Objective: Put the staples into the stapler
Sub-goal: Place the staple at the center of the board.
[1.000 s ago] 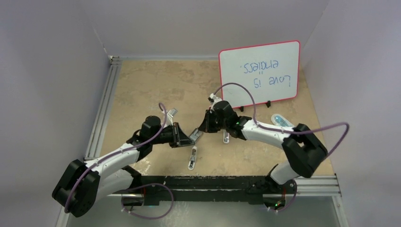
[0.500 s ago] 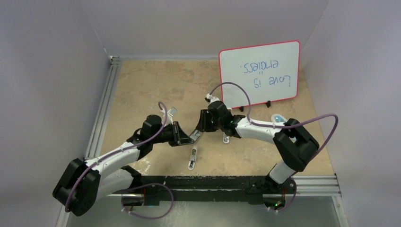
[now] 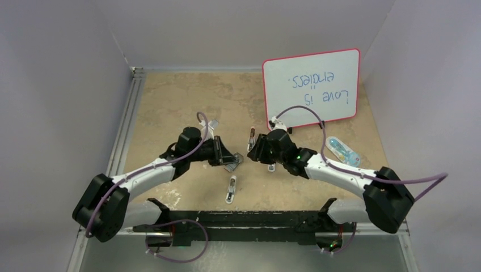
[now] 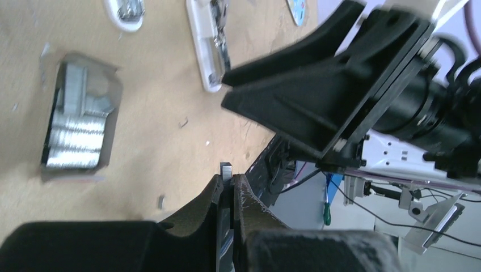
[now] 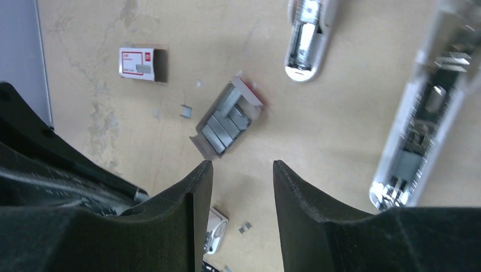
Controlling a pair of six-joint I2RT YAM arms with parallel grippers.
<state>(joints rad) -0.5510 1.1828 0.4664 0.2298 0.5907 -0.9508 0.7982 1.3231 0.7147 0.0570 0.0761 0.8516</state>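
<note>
The release spot is below my left gripper and to its right in the top view, so I will lower it back toward bare table by the opened stapler next.
My left gripper is shut on a short strip of staples, whose end sticks out past the fingertips. On the table lies the grey tray with more staples, just ahead of my right gripper, which stands open over bare table with nothing in it. An opened white stapler lies to its right, and another stapler part lies beyond. From above, the left gripper and the right gripper face each other over the tray.
The red-and-white staple box lies apart from its tray. Another stapler part lies nearer the arm bases, and a blue-and-white one lies at the right. Loose staple bits dot the table. A whiteboard stands at the back right.
The right gripper has gone from shut to open and its arm has swung a little higher and to the right. A white stapler part now shows beside it. The left gripper edged forward, still shut.
</note>
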